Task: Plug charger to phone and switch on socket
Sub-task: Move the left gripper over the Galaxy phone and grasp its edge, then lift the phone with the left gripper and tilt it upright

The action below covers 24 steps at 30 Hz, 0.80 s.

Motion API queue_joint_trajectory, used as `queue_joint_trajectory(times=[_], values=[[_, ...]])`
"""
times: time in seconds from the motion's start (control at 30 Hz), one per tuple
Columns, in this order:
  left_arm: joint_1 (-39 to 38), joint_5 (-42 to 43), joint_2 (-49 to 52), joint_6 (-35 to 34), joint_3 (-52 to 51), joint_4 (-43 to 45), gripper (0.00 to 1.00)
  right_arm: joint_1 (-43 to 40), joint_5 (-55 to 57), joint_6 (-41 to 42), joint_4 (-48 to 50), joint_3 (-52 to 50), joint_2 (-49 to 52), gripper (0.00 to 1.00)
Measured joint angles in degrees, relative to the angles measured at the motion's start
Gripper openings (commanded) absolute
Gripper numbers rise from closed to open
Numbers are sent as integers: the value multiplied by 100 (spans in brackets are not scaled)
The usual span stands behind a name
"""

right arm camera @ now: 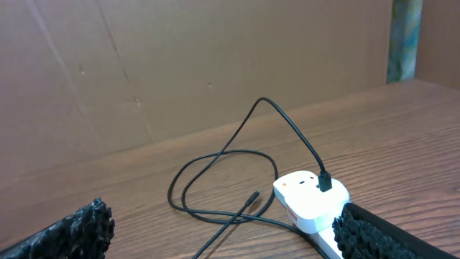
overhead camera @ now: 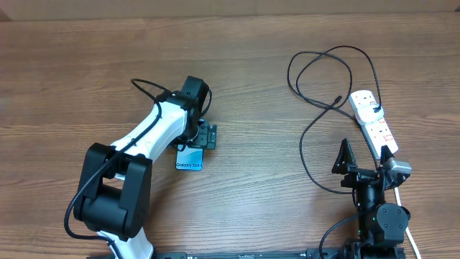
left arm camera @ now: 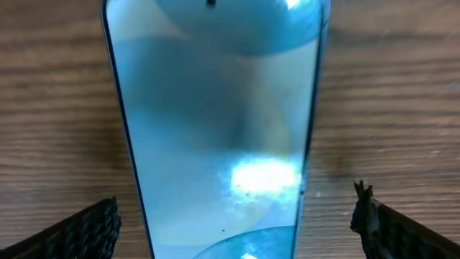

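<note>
My left gripper lowers its fingers around the phone (overhead camera: 190, 158) next and closes, since the phone lies flat below it with an open finger clear of each long edge.
The phone (overhead camera: 190, 158) lies flat on the wooden table, its light blue screen reading "Galaxy S24+". My left gripper (overhead camera: 206, 137) hovers over it. In the left wrist view the phone (left arm camera: 215, 122) fills the middle, and the left gripper (left arm camera: 236, 200) is open with a finger on each side, clear of the phone's edges. The socket (overhead camera: 374, 121) lies at the right. The charger's white adapter (right arm camera: 309, 198) sits in its far end. The black cable (overhead camera: 316, 72) loops on the table, and its connector tip (right arm camera: 251, 198) lies free. My right gripper (right arm camera: 223, 216) is open and empty near the socket (right arm camera: 327, 243).
A brown cardboard wall (right arm camera: 180, 65) stands behind the table's far edge. The socket's thick white cord (overhead camera: 411, 234) runs toward the front right corner by the right arm's base. Bare wood (overhead camera: 266, 144) lies between the phone and the cable.
</note>
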Motion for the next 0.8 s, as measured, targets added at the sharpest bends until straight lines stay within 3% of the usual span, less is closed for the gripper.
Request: queue_joint_trajectory(times=[0.8], values=[[44, 42, -79, -83, -614, 837, 100, -2, 2, -4, 0, 0, 0, 100]])
